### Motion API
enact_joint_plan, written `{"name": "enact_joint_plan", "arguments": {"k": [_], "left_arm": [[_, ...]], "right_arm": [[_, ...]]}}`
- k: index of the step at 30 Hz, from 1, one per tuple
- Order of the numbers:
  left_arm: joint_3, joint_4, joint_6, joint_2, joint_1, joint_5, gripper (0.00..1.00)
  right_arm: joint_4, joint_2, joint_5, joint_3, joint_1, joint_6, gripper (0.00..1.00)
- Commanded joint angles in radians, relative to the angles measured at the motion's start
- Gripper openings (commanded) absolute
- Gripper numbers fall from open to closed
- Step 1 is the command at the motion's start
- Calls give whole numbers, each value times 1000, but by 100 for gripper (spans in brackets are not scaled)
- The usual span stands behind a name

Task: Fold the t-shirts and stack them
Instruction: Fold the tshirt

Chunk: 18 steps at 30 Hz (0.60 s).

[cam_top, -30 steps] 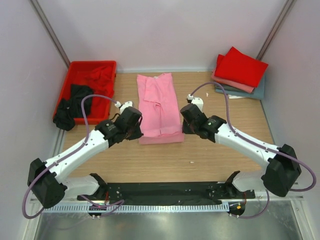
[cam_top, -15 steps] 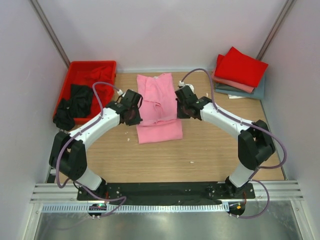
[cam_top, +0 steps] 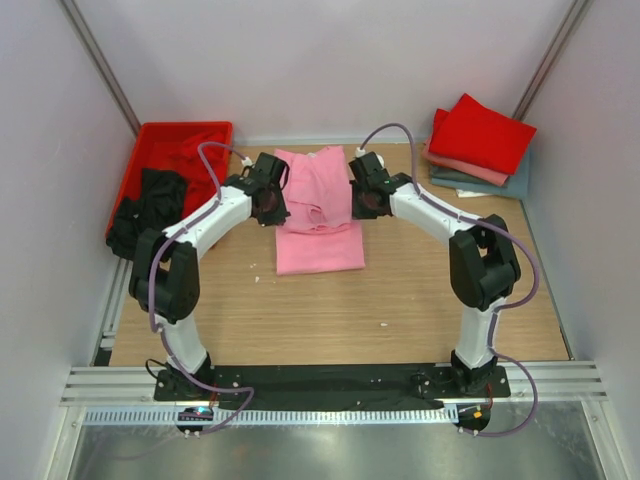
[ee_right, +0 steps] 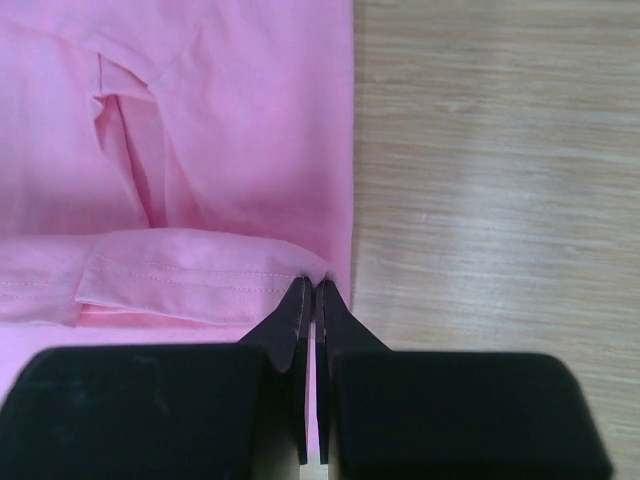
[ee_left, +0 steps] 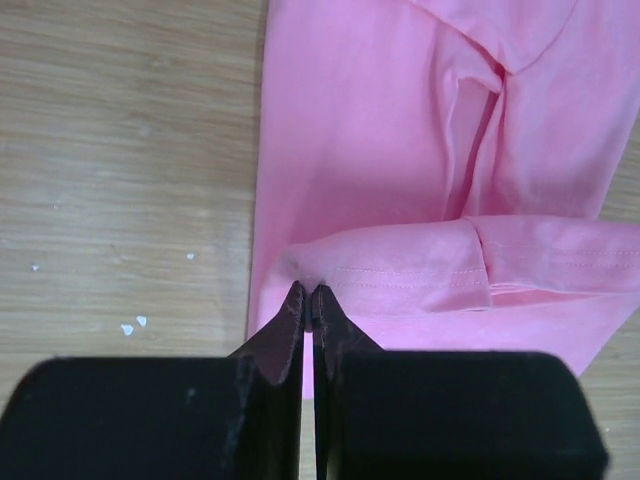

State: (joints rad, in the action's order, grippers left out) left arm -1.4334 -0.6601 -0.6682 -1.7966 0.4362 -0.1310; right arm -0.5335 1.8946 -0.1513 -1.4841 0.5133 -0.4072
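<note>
My right gripper eases a little outward along the shirt's side edge (cam_top: 347, 203) (ee_right: 343, 225) next and releases the hem's corner there, since the corner nearly lines up with that edge.
The light pink t-shirt (cam_top: 318, 215) lies lengthwise in the middle of the table, its near hem lifted and carried back over itself. My left gripper (cam_top: 271, 203) is shut on the hem's left corner (ee_left: 305, 268). My right gripper (cam_top: 362, 198) is shut on the hem's right corner (ee_right: 310, 268). Both hold the hem a little above the shirt's body (ee_left: 380, 130). A stack of folded shirts stands at the back right: bright red (cam_top: 482, 133) on top, salmon (cam_top: 455, 164) below it, grey-blue (cam_top: 500, 186) at the bottom. A black shirt (cam_top: 150, 205) hangs over the tray's edge.
The red plastic tray (cam_top: 145, 140) stands at the back left with red cloth (cam_top: 200, 150) and the black cloth in it. Bare wooden table (cam_top: 340, 310) lies between the shirt and the arm bases. White walls close in the sides and back.
Both grippers have moved away from the bases toward the back, carrying the pink shirt's near hem up and over its body; the shirt now looks shorter.
</note>
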Motion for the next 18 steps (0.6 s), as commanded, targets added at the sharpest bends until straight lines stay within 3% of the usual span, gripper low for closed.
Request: {"name": "enact_joint_plan", "arguments": {"k": [1,18], "left_arm": [[-70,-18,30,-41,-22,11,0],[-251,-61,51,-244,-73,22,0]], "right_arm": [[-6,38,13,-93,-16,25,1],[-25,212,99,-248,-76,41,1]]}}
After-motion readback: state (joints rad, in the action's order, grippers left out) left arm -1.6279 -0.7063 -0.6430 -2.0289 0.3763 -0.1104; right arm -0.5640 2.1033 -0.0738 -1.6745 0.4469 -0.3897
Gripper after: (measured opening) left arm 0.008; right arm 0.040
